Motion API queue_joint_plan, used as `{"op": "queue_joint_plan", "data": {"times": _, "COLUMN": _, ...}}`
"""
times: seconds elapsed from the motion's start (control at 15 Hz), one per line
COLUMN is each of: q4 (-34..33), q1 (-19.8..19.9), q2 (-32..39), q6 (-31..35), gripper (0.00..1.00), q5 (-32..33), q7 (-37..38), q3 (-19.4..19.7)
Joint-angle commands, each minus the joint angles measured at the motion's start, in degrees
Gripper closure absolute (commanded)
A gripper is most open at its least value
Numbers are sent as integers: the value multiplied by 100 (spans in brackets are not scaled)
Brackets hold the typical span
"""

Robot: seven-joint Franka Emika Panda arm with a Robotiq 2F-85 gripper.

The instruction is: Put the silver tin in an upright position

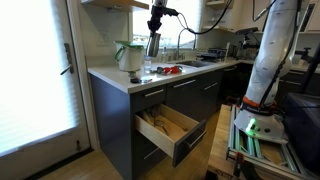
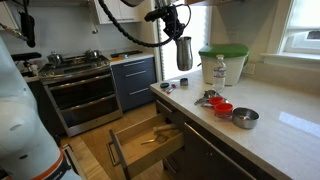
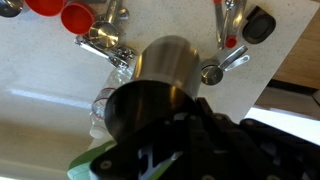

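My gripper brings the tin, whose base still hangs clear, down onto the open countertop by the white jug next and releases the tin's upper part.
The silver tin [image 1: 153, 46] is a slim, shiny cylinder that hangs roughly upright in the air above the countertop [image 1: 110, 76]. It also shows in an exterior view [image 2: 184, 53]. My gripper [image 1: 155, 30] comes down from above and is shut on the tin's upper part, as an exterior view [image 2: 179, 35] also shows. In the wrist view the tin [image 3: 165, 62] is seen along its length, with my dark gripper [image 3: 150, 115] around its near end. The tin's base is clear of the counter.
A white jug with green trim [image 1: 128, 55] and a clear bottle [image 2: 220, 70] stand close beside the tin. Red cups [image 2: 222, 106], metal measuring spoons [image 3: 225, 65] and a small metal bowl [image 2: 244, 118] lie on the counter. A drawer [image 1: 168, 128] below is open.
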State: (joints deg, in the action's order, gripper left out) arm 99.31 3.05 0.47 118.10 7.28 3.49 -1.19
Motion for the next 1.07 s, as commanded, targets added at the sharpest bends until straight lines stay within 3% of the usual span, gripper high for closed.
{"op": "queue_joint_plan", "data": {"times": 0.0, "q4": -45, "q1": -115, "q2": 282, "q6": 238, "gripper": 99, "q5": 183, "q7": -139, "q3": 64}}
{"op": "queue_joint_plan", "data": {"times": 0.4, "q4": 49, "q1": -211, "q2": 621, "q6": 533, "gripper": 99, "q5": 931, "q7": 14, "q3": 96}}
{"op": "queue_joint_plan", "data": {"times": 1.0, "q4": 522, "q1": -298, "q2": 876, "q6": 1476, "gripper": 99, "q5": 841, "q7": 98, "q3": 106}}
